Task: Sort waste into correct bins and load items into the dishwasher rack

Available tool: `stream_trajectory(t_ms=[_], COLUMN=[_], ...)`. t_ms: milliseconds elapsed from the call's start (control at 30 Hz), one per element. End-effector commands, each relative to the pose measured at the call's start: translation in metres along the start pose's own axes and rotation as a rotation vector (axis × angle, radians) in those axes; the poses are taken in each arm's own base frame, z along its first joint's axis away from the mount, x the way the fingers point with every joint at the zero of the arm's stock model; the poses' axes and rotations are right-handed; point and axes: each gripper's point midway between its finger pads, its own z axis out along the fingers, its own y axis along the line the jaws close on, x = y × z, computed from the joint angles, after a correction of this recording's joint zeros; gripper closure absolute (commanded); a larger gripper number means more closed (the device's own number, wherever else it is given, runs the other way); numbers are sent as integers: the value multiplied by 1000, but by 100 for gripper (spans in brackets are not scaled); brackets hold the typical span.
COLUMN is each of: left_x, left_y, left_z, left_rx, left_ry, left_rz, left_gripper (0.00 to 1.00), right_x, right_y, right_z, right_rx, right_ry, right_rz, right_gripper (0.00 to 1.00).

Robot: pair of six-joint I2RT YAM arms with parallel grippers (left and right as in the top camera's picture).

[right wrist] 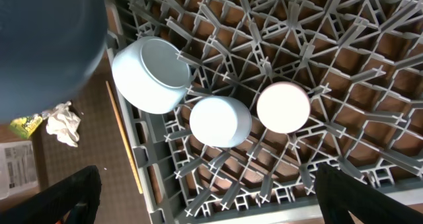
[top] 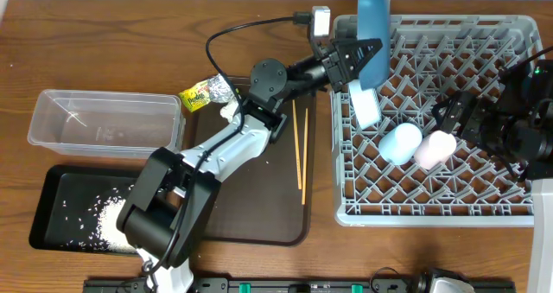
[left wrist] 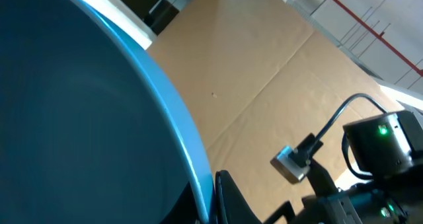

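Observation:
My left gripper lowers the plate and shifts to the right in the overhead view next, to get it onto the rack's empty wires beyond the white bowl (right wrist: 151, 75).
My left gripper (top: 357, 56) is shut on the rim of the large blue plate (top: 373, 21), which it holds on edge over the back left of the grey dishwasher rack (top: 432, 213). The left part of the left wrist view is filled by the plate (left wrist: 79, 118), with both fingers (left wrist: 231, 201) pressed against its rim. In the rack lie the white bowl (right wrist: 151, 75), the light-blue cup (right wrist: 219, 121) and the pink cup (right wrist: 283, 108). My right gripper (top: 462, 113) hangs open above the rack's right part, holding nothing. The chopsticks (top: 300, 146) lie on the brown tray. The wrapper (top: 197, 95) and tissue (right wrist: 64, 123) lie on its back left corner.
The clear tub (top: 104, 120) stands at the left. In front of it the black tray (top: 52, 198) holds white rice grains (top: 105, 215). The dark-brown serving tray (top: 259, 215) lies between these bins and the rack, partly under my left arm. A cable loops above the left arm.

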Motion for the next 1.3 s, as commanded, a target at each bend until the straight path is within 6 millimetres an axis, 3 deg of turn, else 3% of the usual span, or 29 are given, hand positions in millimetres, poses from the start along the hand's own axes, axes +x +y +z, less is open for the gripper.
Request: stream_trajectory(t_ms=[0,367,767,1033,1267], left_x=[-10,21,40,42,49], left_y=[-5,33,65,71,96], left_z=[17,52,50,50,44], left_rx=[30,63,9,-5,-101], left_ry=[-35,30,32,25,51], left_rz=[57,-80,-174,-194,-246], left_gripper=[94,93,94,94,83], right_x=[-2,5,5,5,6], right_y=[-1,-2,-2,-3,-3], right_z=[-3,-3,-3,-3,-3], right_rx=[3,10,10,11,12], right_ry=[-8,18,18,20,23], right_rz=[-9,-7,-7,-7,-9], right_gripper=[4,4,4,4,4])
